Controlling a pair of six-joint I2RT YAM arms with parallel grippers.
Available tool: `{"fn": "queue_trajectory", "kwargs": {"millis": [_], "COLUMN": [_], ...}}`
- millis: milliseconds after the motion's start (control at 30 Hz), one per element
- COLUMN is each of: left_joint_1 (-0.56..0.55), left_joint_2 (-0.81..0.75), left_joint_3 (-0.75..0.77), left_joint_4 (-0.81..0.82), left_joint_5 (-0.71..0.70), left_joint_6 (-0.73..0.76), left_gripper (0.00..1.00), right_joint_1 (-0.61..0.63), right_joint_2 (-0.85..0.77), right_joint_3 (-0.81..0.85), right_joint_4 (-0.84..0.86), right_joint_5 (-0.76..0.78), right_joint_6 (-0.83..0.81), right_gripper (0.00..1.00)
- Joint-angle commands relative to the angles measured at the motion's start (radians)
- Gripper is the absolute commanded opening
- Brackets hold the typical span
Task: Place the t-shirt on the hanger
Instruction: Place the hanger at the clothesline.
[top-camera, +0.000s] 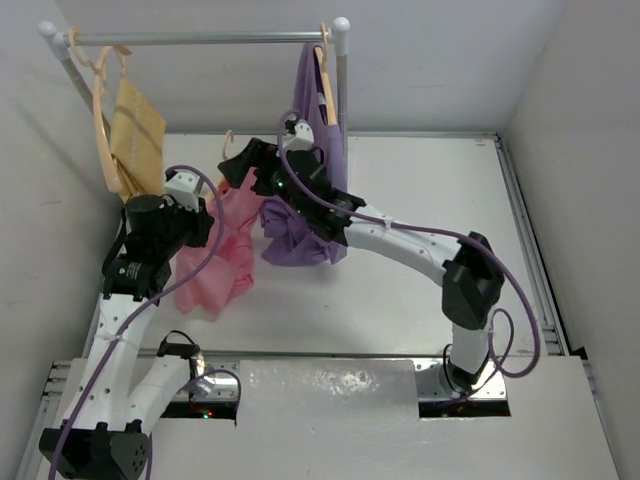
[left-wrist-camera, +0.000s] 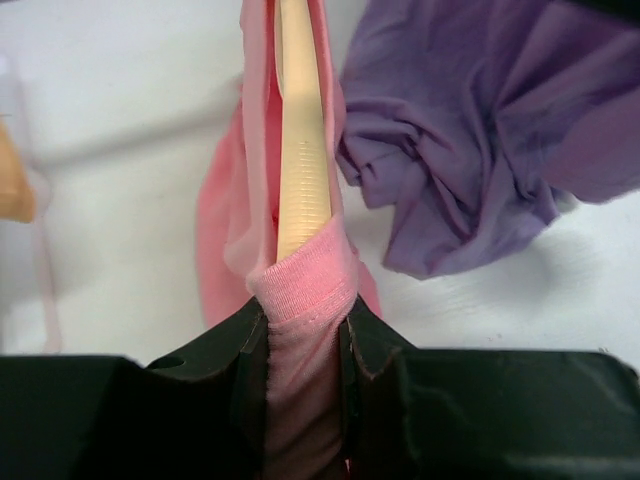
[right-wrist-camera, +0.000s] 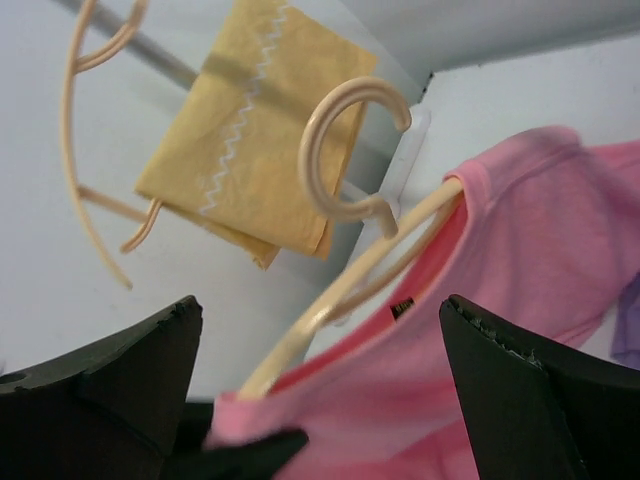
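Note:
My left gripper is below and inward of the bar's bare part (top-camera: 160, 40). Next it will rise outward, hook the hanger over that part and release the t-shirt (top-camera: 218, 258).
The pink t-shirt (top-camera: 218, 258) hangs from my left gripper (top-camera: 212, 200) down onto the white table. In the left wrist view my left gripper (left-wrist-camera: 305, 315) is shut on the t-shirt's collar (left-wrist-camera: 300, 285), with one arm of the pale wood hanger (left-wrist-camera: 300, 150) running inside the neck opening. My right gripper (top-camera: 232, 163) is open close to the hanger hook (top-camera: 228, 140). In the right wrist view its jaws stand wide apart around the hanger (right-wrist-camera: 350, 150) and the t-shirt's neckline (right-wrist-camera: 500, 330), touching neither.
A rail (top-camera: 200, 38) spans the back. A like hanger with mustard-yellow cloth (top-camera: 135, 130) hangs at its left end, also shown in the right wrist view (right-wrist-camera: 250, 120). A purple shirt (top-camera: 312, 200) on another hanger hangs right of the pink one, seen too in the left wrist view (left-wrist-camera: 470, 130).

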Motion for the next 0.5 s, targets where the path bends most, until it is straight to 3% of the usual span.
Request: {"fn": "queue_trajectory", "kwargs": {"millis": [0,200,467], "left_joint_1": [0.023,0.038,0.079], "left_joint_2": [-0.015,-0.047,-0.059], "left_joint_3": [0.115,0.214,0.301], "left_joint_4": [0.131,0.172,0.221], "left_joint_5": [-0.085,-0.17,-0.176], "left_joint_6": [-0.029,-0.012,-0.047], "left_gripper": [0.0,0.0,0.0], "right_joint_1": [0.035,0.102,0.139], "right_joint_2": [-0.147,-0.312,-0.48], "right_joint_3": [-0.026,-0.226,-0.434], "right_joint_4": [0.009,0.069,0.093], "right_joint_5": [-0.031,-0.016,0.038], "right_joint_6": [-0.237,-0.481,-0.561], "right_gripper": [0.99,0.99,0.99]}}
